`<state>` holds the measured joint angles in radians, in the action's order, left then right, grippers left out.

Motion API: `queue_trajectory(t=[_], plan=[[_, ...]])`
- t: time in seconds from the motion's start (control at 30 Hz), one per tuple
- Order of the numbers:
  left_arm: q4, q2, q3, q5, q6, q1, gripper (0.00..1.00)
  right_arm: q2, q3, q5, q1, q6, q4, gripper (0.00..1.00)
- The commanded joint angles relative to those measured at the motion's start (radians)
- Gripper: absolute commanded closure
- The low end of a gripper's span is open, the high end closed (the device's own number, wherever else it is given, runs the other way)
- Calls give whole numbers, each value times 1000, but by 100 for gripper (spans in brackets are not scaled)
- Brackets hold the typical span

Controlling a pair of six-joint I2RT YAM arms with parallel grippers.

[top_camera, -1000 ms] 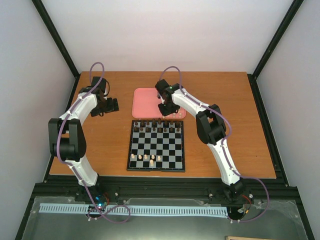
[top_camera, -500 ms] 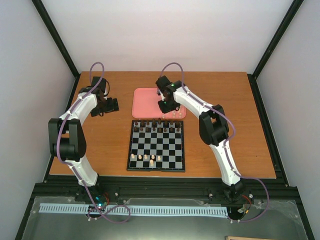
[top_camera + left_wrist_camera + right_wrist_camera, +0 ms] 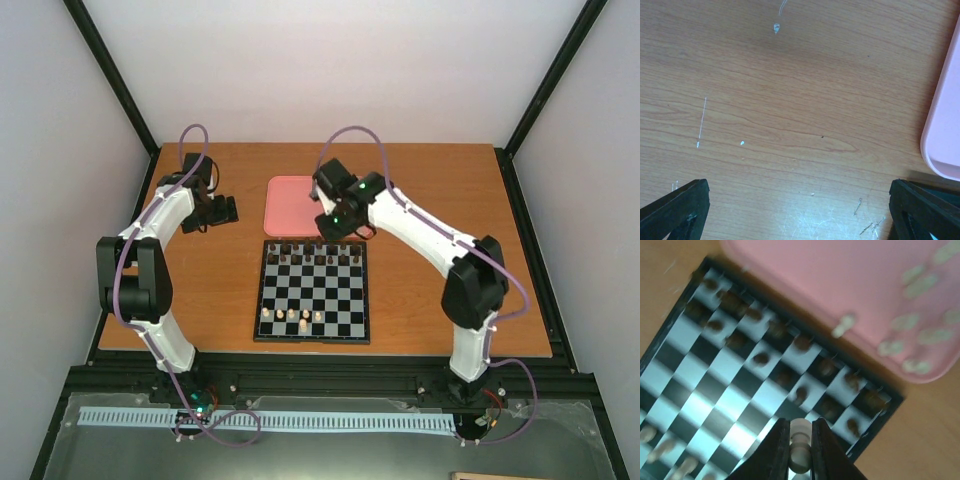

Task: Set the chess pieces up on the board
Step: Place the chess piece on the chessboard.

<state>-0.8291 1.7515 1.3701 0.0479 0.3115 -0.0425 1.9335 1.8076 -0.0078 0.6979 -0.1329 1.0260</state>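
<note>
I will next move my right gripper back and down to let go of its piece on the empty square continuing the cream-white row [image 3: 331, 317], since that square is below and back from my right gripper.
The board [image 3: 312, 341] lies in the middle of the table, with dark brown pieces [image 3: 315, 253] along its far rows and several cream-white chess pieces [image 3: 292, 317] on its near side. My right gripper [image 3: 335, 222] hangs over the board's far edge, beside the pink tray. In the right wrist view my right gripper [image 3: 801, 426] is shut on a cream-white chess piece [image 3: 800, 450] above the board [image 3: 715, 390]. More cream-white chess pieces [image 3: 920, 285] lie in the tray. My left gripper [image 3: 225, 210] is open over bare wood, its fingers [image 3: 677, 210] wide apart.
The pink tray [image 3: 290, 200] sits just behind the board; its rounded edge [image 3: 942, 135] shows at the right of the left wrist view. Dark brown pieces [image 3: 760, 358] crowd the board rows nearest the tray. Black frame posts border the table.
My right gripper has moved from over the tray toward the board's far edge, carrying the piece, and its elbow has swung out to the right. The left arm has stayed still.
</note>
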Motion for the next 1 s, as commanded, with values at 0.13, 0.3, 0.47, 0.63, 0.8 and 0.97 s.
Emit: queue_trajectory(t=[0.13,0.3,0.47,0.63,0.8,0.97], plan=[[5,-33,37,1,1,-5,0,-257,-353,-74,132,-90,-13,97],[13,-39,28,6,0,-6,0,-307,-499,-92,233,-131,-81,97],[17,-44,22,10,0,-7,0,-300,-568,-95,297,-134,-146,97],[16,-50,22,8,-2,-8,0,-281,-619,-108,301,-139,-189,97],[22,-53,13,7,-2,-7,0,-251,-649,-109,307,-137,-223,97],[23,-50,13,4,-3,-7,0,-229,-652,-106,311,-135,-239,97]])
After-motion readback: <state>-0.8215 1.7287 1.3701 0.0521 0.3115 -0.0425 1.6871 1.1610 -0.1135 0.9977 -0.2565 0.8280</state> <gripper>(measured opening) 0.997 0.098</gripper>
